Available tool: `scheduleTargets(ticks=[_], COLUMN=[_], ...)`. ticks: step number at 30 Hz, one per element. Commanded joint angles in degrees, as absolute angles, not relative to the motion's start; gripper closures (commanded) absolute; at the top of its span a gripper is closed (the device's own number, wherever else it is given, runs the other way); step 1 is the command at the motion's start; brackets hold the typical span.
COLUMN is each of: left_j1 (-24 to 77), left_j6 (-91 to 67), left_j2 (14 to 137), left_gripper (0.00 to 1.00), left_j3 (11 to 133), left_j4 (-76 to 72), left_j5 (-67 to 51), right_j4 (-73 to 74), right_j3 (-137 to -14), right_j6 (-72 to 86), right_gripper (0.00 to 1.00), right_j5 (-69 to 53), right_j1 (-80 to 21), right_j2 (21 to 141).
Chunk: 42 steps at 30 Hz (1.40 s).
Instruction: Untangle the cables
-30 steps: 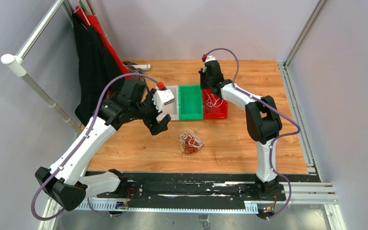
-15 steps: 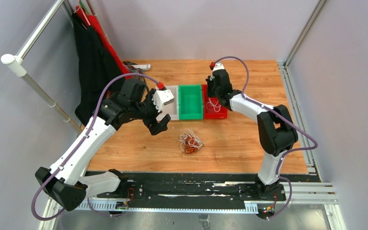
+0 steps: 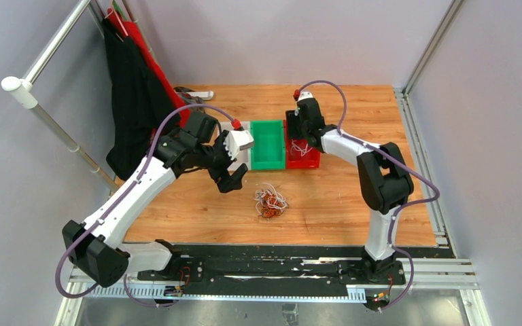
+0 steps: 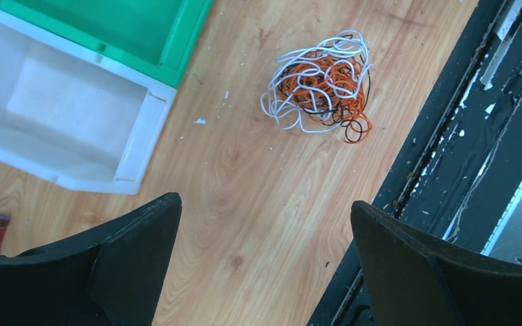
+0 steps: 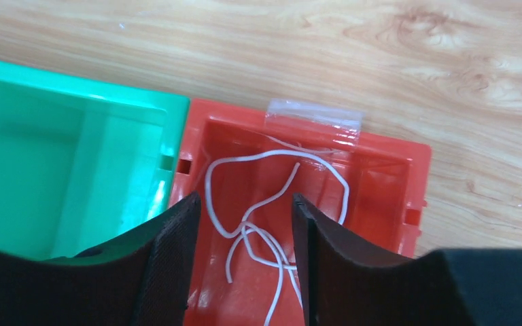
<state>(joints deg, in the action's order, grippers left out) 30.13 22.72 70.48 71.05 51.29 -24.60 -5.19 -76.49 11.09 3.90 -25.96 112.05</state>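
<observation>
My left gripper moves down from beside the white bin [image 4: 61, 115] onto the white cable at the cable heap's far edge next. White loops reach past the orange cables.
The cables [image 3: 270, 202] lie as a tangled bunch of white, orange and black strands on the wooden table, also in the left wrist view as the cables [image 4: 319, 85]. My left gripper [image 3: 231, 180] hovers left of the bunch, by the white bin [image 4: 61, 115]. It is the left gripper [image 4: 265, 202], wide open with nothing between its fingers. My right gripper [image 3: 300, 130] hangs over the red bin [image 3: 312, 161]. This right gripper [image 5: 245, 198] is open and empty. Loose white cables [image 5: 272, 153] lie on the red bin's floor below it.
A green bin [image 3: 268, 144] stands between the white bin and the red bin [image 5: 394, 146]. Clear plastic [image 5: 316, 115] sits on the red bin's far rim. Dark and red cloth [image 3: 132, 88] hangs at the left. A black rail [image 3: 265, 261] runs along the near edge.
The right gripper has shifted over the red bin and its jaws have parted. The left gripper has moved a little right, nearer the tangled bunch.
</observation>
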Motion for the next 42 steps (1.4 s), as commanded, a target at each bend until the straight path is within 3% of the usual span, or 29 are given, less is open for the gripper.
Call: scheduleTargets(ticks=[1, 4, 12, 24, 29, 38, 42], left_j1=[29.9, 29.9, 33.4, 34.5, 34.6, 34.8, 34.8], left_j6=[22.7, 22.1, 21.3, 27.5, 32.2, 32.2, 26.9], left_j2=[73.5, 76.3, 83.8, 99.1, 101.7, 98.0, 93.4], left_gripper=[0.01, 0.02, 0.08, 0.27, 0.44, 0.94, 0.99], left_j3=[70.9, 71.4, 72.1, 78.8, 79.5, 76.9, 77.3], left_j4=[48.6, 47.2, 41.4, 40.7, 41.9, 43.5, 43.5], left_j5=[-28.2, -30.1, -32.4, -40.2, -42.8, -41.7, -40.5], right_j4=[-3.6, -3.0, -4.5, -9.5, -8.3, -9.6, -10.6], right_j3=[-77.4, -74.8, -58.6, -38.5, -38.3, -37.6, -37.8], right_j6=[10.0, 10.1, 12.6, 16.7, 16.9, 17.5, 17.4], right_gripper=[0.47, 0.43, 0.46, 0.48, 0.54, 0.61, 0.62], right_j5=[1.9, 1.2, 0.8, -5.5, -9.3, -11.2, -10.9], right_j1=[-25.9, -25.9, -26.2, -28.8, -29.1, -29.4, -30.8], right_j2=[104.2, 99.5, 85.4, 63.7, 61.9, 60.6, 60.4])
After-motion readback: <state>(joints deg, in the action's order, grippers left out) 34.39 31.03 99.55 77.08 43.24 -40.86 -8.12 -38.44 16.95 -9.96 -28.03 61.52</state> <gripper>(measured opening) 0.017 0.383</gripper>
